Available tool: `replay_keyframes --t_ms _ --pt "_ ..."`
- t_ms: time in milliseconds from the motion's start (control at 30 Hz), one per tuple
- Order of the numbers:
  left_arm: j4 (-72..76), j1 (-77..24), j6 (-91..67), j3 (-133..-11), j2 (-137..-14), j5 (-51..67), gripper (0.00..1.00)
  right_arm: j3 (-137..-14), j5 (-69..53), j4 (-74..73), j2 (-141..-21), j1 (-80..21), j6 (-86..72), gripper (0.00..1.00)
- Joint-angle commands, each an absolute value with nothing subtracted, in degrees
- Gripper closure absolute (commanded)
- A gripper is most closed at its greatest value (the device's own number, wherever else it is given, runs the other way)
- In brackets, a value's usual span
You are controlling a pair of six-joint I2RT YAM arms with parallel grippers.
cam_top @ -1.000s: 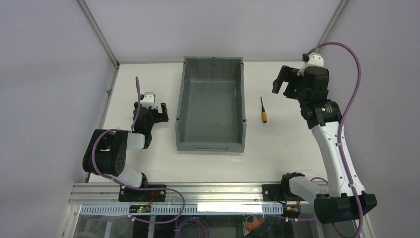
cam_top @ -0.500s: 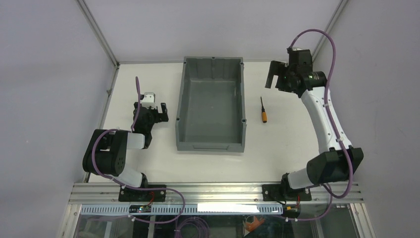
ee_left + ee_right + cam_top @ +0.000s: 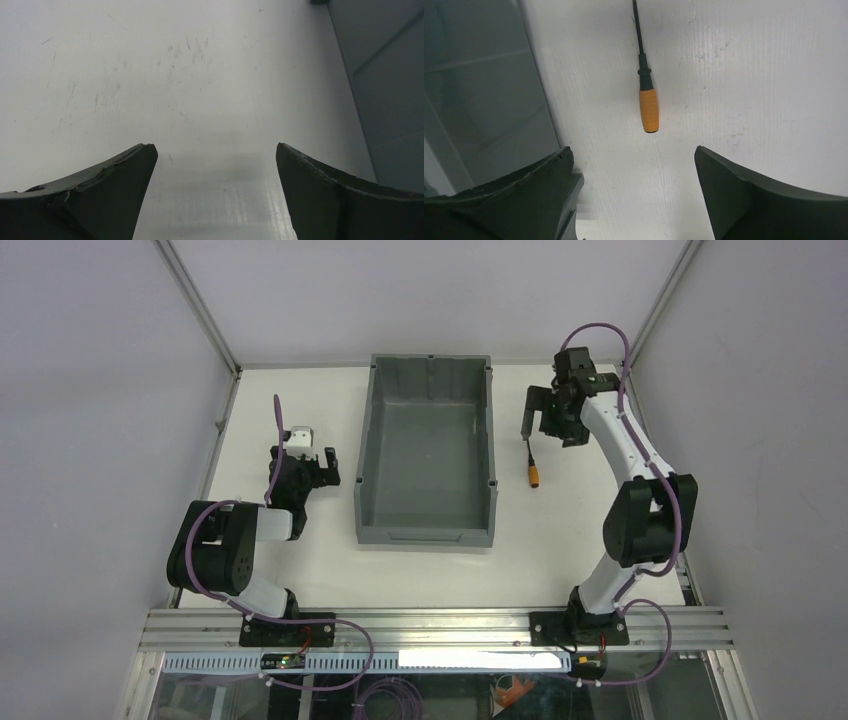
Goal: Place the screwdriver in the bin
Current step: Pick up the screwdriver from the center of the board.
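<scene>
My right gripper should move down and back onto the orange handle [image 3: 533, 476] [image 3: 649, 110] and close its open fingers, because the handle is below the gripper and back from it.
The screwdriver [image 3: 533, 469], with an orange handle and a thin black shaft, lies on the white table just right of the bin [image 3: 428, 502]. The bin is large, dark grey and empty. My right gripper [image 3: 540, 422] is open and empty, hovering over the shaft end of the screwdriver. In the right wrist view the screwdriver [image 3: 648, 107] lies ahead of the open right gripper [image 3: 631, 150], handle end nearest, with the bin wall [image 3: 479, 100] at the left. My left gripper [image 3: 303, 468] is open and empty, left of the bin. It rests low over bare table in the left wrist view [image 3: 215, 146].
The bin's outer wall [image 3: 385, 75] shows at the right of the left wrist view. Grey enclosure walls and a metal frame rail [image 3: 215, 440] border the table on the left, back and right.
My right arm has swung left and come down from the far right corner to just above the screwdriver. The left arm, bin and screwdriver have not moved.
</scene>
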State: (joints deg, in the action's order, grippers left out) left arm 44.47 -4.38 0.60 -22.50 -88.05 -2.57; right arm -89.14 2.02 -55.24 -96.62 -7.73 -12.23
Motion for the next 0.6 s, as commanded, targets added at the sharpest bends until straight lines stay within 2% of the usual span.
replay_keyframes --t_ms 0,567 --pt "46.01 -3.78 0.15 -21.97 -86.22 -1.67 0.01 -89.60 0.53 -55.03 -99.06 -7.39 -12.94 0.06" --pt "45.97 -3.78 0.10 -21.97 -86.22 -1.67 0.01 -85.47 2.04 -52.59 -109.49 -7.46 -13.54 0.18"
